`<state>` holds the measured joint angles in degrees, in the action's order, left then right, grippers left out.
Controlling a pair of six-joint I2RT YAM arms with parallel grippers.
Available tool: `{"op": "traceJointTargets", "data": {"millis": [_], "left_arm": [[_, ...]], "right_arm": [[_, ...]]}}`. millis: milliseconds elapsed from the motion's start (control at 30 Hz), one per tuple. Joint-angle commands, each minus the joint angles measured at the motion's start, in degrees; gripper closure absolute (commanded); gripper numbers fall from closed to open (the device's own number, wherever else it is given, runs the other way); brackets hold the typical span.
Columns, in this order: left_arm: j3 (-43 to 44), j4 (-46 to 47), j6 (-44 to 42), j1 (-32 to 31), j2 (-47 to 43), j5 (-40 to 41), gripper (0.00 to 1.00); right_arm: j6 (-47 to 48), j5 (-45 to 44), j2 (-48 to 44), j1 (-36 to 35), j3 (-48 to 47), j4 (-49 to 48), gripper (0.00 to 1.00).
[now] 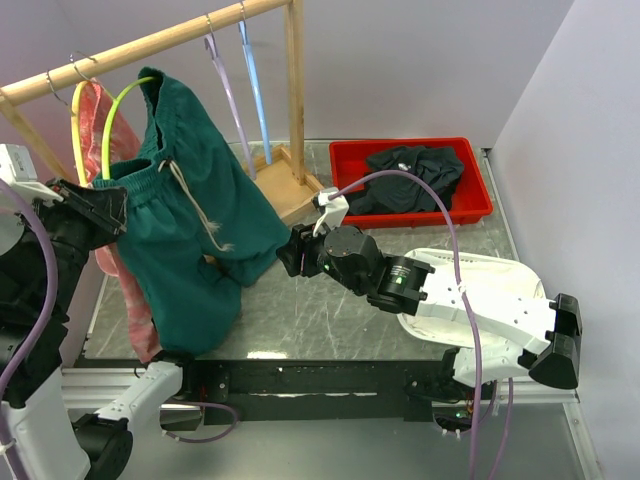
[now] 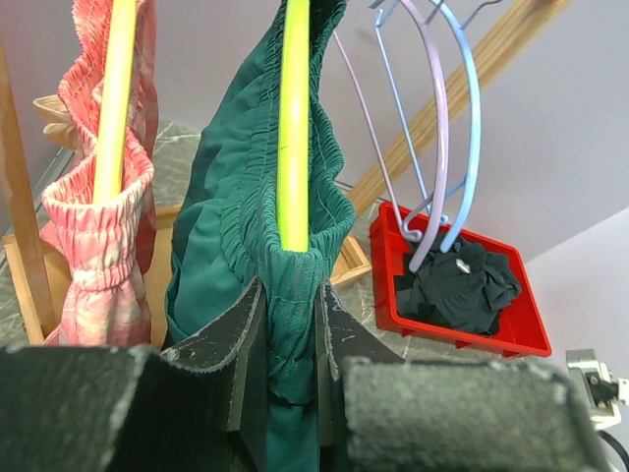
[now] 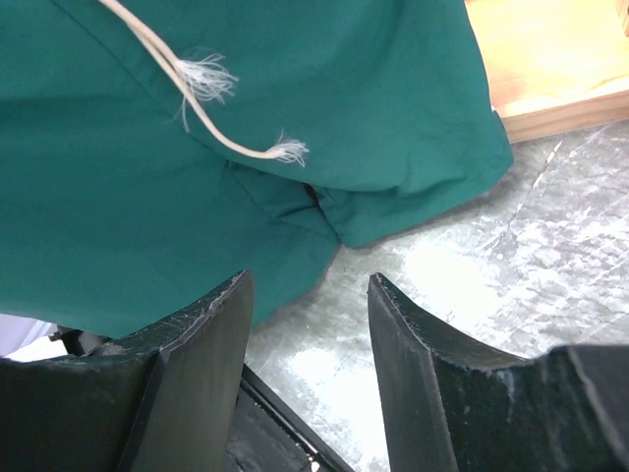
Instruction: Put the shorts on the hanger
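My left gripper moves outward toward the bar next and releases the cloth around the hanger's lower end (image 1: 106,175). The lime-green hanger (image 1: 112,120) runs inside the bunched waistband.
The dark teal shorts (image 1: 190,220) hang with their waistband over the lime-green hanger (image 1: 112,120), which hangs on the wooden rail. In the left wrist view the hanger (image 2: 293,128) runs down inside the gathered waistband (image 2: 236,197). My left gripper (image 1: 108,212) is shut on the waistband's lower end (image 2: 292,290). My right gripper (image 1: 290,250) is open and empty beside the shorts' lower leg. In the right wrist view its jaws (image 3: 310,285) stand apart just below the hem of the shorts (image 3: 197,177), with the whitish drawstring (image 3: 197,79) above.
The wooden rail (image 1: 150,45) and its post (image 1: 295,90) stand at the back. A yellow hanger (image 1: 78,125) holds a pink-red garment (image 1: 125,290) to the left. Lilac (image 1: 228,90) and light-blue (image 1: 253,85) hangers hang empty. A red tray (image 1: 480,205) holds a black garment (image 1: 415,175).
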<state>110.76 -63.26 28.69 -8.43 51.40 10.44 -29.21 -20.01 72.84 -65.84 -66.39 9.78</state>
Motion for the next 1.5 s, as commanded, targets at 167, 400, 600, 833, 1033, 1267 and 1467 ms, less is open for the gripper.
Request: {"op": "traceJointTargets", "data": {"millis": [167,400,600,833,1033,1267,1467], "left_arm": [[3.41,12.2,-1.0,0.34,2.39,2.83,0.99],[2.8,13.25,-1.88,0.34,3.97,4.06,0.99],[2.36,13.25,-3.2,0.34,5.38,5.82,0.99],[-2.02,14.04,-3.9,0.34,5.47,7.58,0.99],[-7.04,15.27,-3.55,0.34,4.42,9.6,0.99],[-11.44,15.1,-1.36,0.34,3.71,11.1,0.89],[-18.29,16.33,1.02,0.34,1.52,10.31,0.9]], "right_arm": [[0.82,0.24,-1.12,0.01,-0.23,-2.57,0.42],[0.91,0.5,-0.42,0.01,-0.76,-2.4,0.42],[1.0,1.02,0.46,0.01,-1.29,-2.4,0.42],[1.17,1.2,0.99,0.01,-1.02,-2.75,0.42],[1.44,1.29,0.99,0.01,-0.41,-3.36,0.42],[1.53,1.47,0.9,-0.07,0.38,-3.8,0.41],[1.35,1.64,0.81,0.01,1.17,-3.89,0.41]]}}
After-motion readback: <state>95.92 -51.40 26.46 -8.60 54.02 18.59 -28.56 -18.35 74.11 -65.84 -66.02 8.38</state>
